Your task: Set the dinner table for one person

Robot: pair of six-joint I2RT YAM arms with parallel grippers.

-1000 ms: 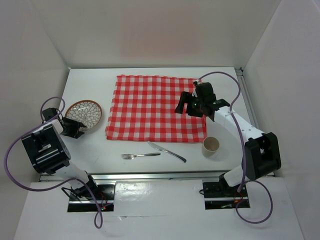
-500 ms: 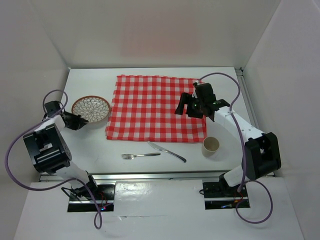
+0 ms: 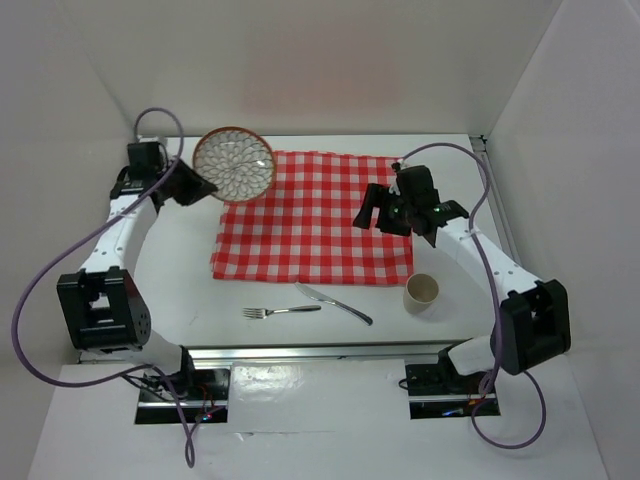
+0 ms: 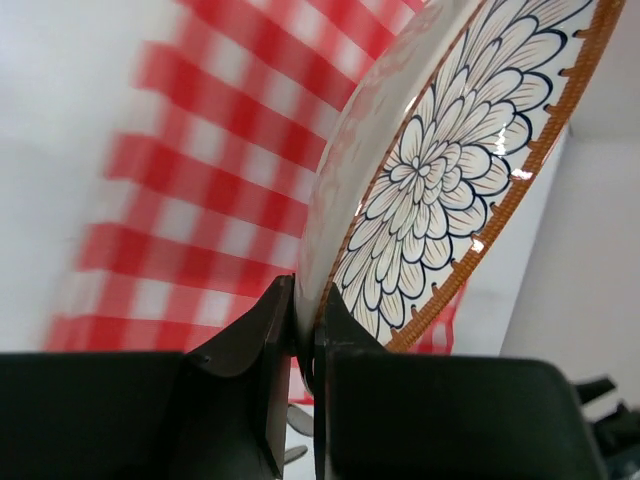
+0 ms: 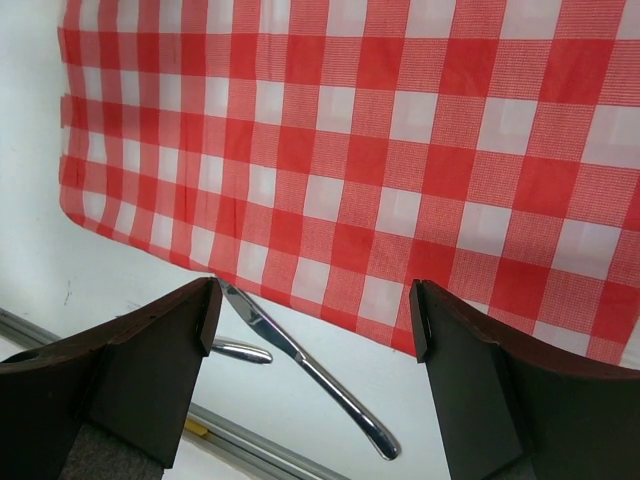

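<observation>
Next, my left gripper moves from the cloth's far corner to the empty middle of the checked cloth (image 3: 300,225) and lowers the plate (image 3: 234,165) there.
My left gripper (image 3: 197,186) is shut on the rim of a patterned plate (image 3: 234,165) with an orange edge, held tilted in the air over the far left corner of the red-and-white checked cloth (image 3: 300,225). In the left wrist view the plate (image 4: 450,170) stands edge-on between my fingers (image 4: 262,380). My right gripper (image 3: 372,210) is open and empty above the right part of the cloth (image 5: 400,130). A knife (image 3: 333,303), a fork (image 3: 280,312) and a beige cup (image 3: 421,292) lie on the white dinner table (image 3: 180,270) in front of the cloth.
White walls close in the table on the left, back and right. A metal rail (image 3: 320,350) runs along the near edge. The knife (image 5: 310,370) and the fork handle (image 5: 240,351) show between my right fingers.
My left gripper has lifted the plate off the table at the left and carried it up and right to the cloth's far left corner. The right arm has barely moved.
</observation>
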